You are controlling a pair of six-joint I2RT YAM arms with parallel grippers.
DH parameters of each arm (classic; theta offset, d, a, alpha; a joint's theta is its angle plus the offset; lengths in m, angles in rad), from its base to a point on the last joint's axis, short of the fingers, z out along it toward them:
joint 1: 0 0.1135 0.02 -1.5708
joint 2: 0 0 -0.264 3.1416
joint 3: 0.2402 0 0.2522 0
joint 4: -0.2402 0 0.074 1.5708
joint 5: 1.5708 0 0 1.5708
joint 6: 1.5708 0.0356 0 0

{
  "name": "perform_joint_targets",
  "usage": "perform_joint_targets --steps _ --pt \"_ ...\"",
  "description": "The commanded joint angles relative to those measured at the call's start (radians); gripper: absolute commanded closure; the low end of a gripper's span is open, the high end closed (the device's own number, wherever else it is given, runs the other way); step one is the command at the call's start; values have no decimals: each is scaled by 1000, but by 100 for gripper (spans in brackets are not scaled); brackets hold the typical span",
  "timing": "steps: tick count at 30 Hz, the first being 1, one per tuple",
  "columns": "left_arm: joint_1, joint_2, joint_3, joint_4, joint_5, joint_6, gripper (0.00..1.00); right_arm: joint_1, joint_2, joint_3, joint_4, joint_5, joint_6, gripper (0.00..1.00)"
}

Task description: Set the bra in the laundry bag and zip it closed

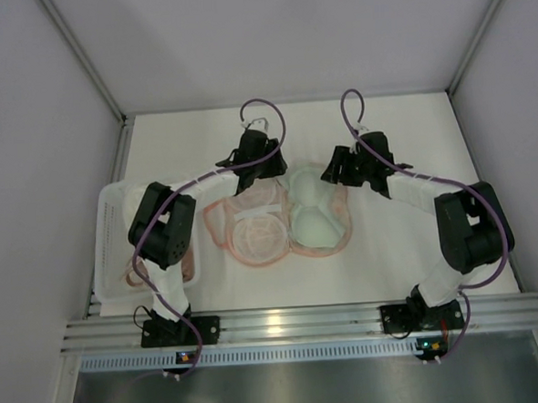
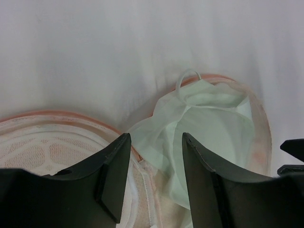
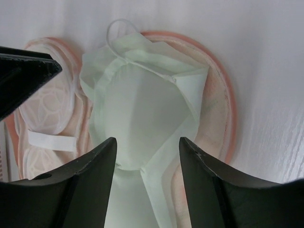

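My right gripper will move down next, fingers astride the mint-white bra's outer edge.
The laundry bag (image 1: 341, 217) lies open on the white table, its two halves side by side. The right half holds the mint-white bra (image 3: 142, 95), also in the left wrist view (image 2: 213, 118). The left half shows its pink mesh, crossed by a whitish band (image 3: 50, 141); part of that mesh shows in the left wrist view (image 2: 38, 152). My left gripper (image 1: 272, 169) is open and empty above the far end of the seam between the halves (image 2: 155, 137). My right gripper (image 1: 333, 175) is open and empty just over the mint-white bra (image 3: 147, 141).
A white plastic basket (image 1: 106, 221) stands at the table's left edge with a pink garment (image 1: 136, 275) in it. A whitish loop (image 2: 187, 78) sticks out at the bag's far end. Grey walls close in the table on three sides.
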Motion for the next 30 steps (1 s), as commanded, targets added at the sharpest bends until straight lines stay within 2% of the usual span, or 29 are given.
perform_joint_targets --steps 1,8,18,23,30 --pt "-3 -9 17 42 25 17 47 10 2 -40 19 10 18 44" --pt "-1 17 28 62 54 30 47 16 49 -65 76 32 38 47" --pt "-3 19 18 76 54 42 47 18 121 71 42 174 -62 53" --pt "-1 31 26 79 62 45 47 21 164 96 57 171 -68 61" --pt "-1 31 28 78 71 56 46 33 167 81 39 161 -69 61"
